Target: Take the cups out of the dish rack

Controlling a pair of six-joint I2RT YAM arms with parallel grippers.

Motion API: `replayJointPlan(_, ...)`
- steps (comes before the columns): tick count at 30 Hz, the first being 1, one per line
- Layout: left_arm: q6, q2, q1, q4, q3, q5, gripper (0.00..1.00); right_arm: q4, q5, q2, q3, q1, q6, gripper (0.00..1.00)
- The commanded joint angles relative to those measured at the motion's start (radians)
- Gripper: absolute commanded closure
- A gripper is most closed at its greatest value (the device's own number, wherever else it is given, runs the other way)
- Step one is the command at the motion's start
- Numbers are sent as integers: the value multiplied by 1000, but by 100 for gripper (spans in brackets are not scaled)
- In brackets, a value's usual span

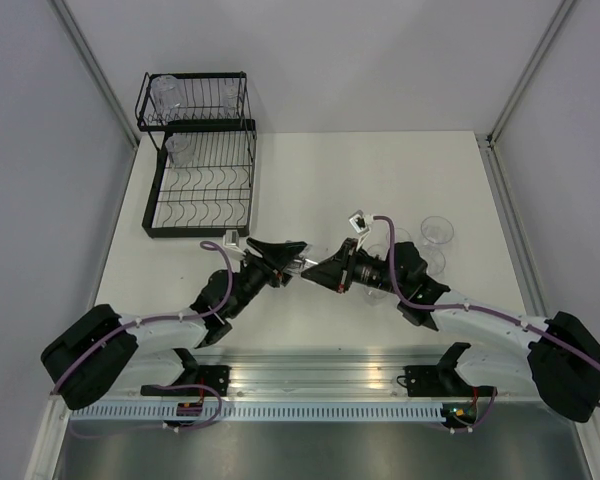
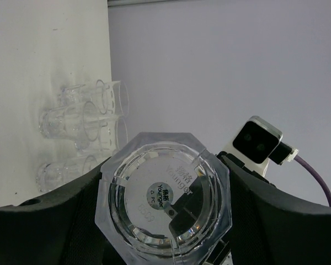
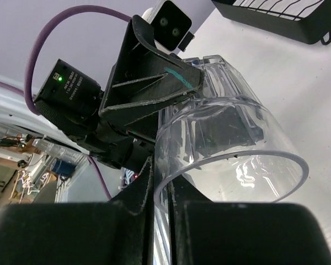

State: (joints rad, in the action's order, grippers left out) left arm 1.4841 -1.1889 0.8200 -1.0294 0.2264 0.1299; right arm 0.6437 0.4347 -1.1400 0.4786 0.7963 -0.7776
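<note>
The cup lies sideways in the air, so the robot's right gripper will next turn fingers-down, lower the cup base-first onto the tabletop beside the standing cups and let go of it.
A clear cup (image 1: 302, 267) lies on its side in the air between my two grippers over the middle of the table. My left gripper (image 1: 286, 261) is shut around its body, and the cup's base (image 2: 164, 200) faces the left wrist camera between the black fingers (image 2: 66, 215). My right gripper (image 3: 161, 178) is shut on the cup's wall (image 3: 231, 138) at the open rim, one finger inside and one outside. The black wire dish rack (image 1: 198, 231) stands at the far left, with two cups (image 1: 168, 95) on its upper tier and another cup (image 1: 180, 148) below.
Several clear cups (image 1: 437, 230) stand together on the table at the right, behind my right arm; they also show in the left wrist view as a cluster of cups (image 2: 83, 124). A corner of the dish rack (image 3: 287, 19) shows in the right wrist view.
</note>
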Motion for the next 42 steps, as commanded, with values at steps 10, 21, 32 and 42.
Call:
replayJointPlan(10, 18, 107, 10, 43, -32, 126, 0, -176, -120, 166, 40, 14, 179, 99)
replayJointPlan(21, -466, 459, 1, 876, 217, 396, 0, -1056, -591, -75, 472, 6, 397, 99)
replayJointPlan(32, -633, 472, 2, 1125, 357, 427, 0, -1286, -605, -375, 666, -14, 442, 99)
replayJointPlan(42, -743, 482, 1, 1209, 413, 488, 0, -1366, -590, -460, 695, -14, 483, 99)
